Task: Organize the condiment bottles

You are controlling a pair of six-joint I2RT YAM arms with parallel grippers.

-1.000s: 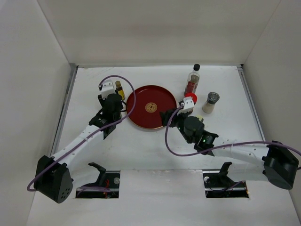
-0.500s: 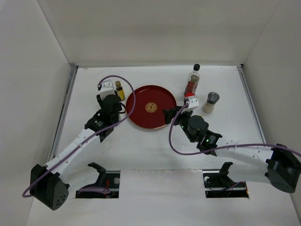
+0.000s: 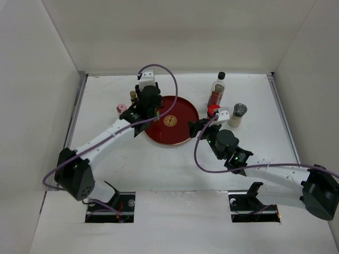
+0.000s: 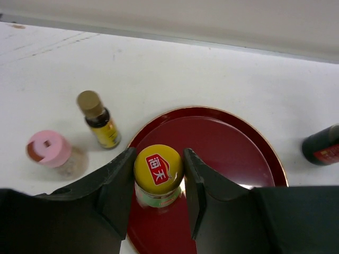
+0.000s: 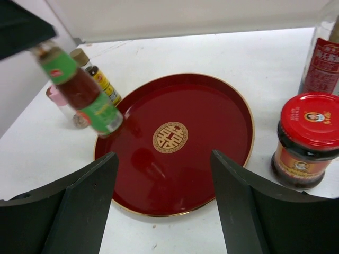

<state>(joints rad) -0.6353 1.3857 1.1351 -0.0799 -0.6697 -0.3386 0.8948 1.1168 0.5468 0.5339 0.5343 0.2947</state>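
I will move my left gripper outward next, to the right in the top view, and down to put the red sauce bottle point(image 5: 79, 90) on the empty far part of the tray.
My left gripper point(image 3: 148, 114) is shut on the yellow cap point(image 4: 158, 169) of the red sauce bottle point(image 5: 79, 90). It holds the bottle tilted over the left part of the round red tray point(image 3: 183, 108). My right gripper point(image 5: 164, 159) is open and empty over the tray's near right rim. The red-lidded jar point(image 3: 212, 110) and the tall clear black-capped bottle point(image 3: 217, 90) stand right of the tray. The grey-topped shaker point(image 3: 238, 115) stands further right. The pink-capped bottle point(image 3: 121, 108) and the small yellow bottle point(image 3: 133, 97) stand left of the tray. The small cream bottle is out of view.
White walls close the table at the back and on both sides. The left arm reaches across the table's left half, the right arm point(image 3: 265, 169) across the near right. The tray point(image 5: 212, 121) holds nothing inside.
My left gripper has swung right and back from the table left of the tray to over the tray's left part, with the sauce bottle. The pink-capped bottle now shows. My right gripper has edged right.
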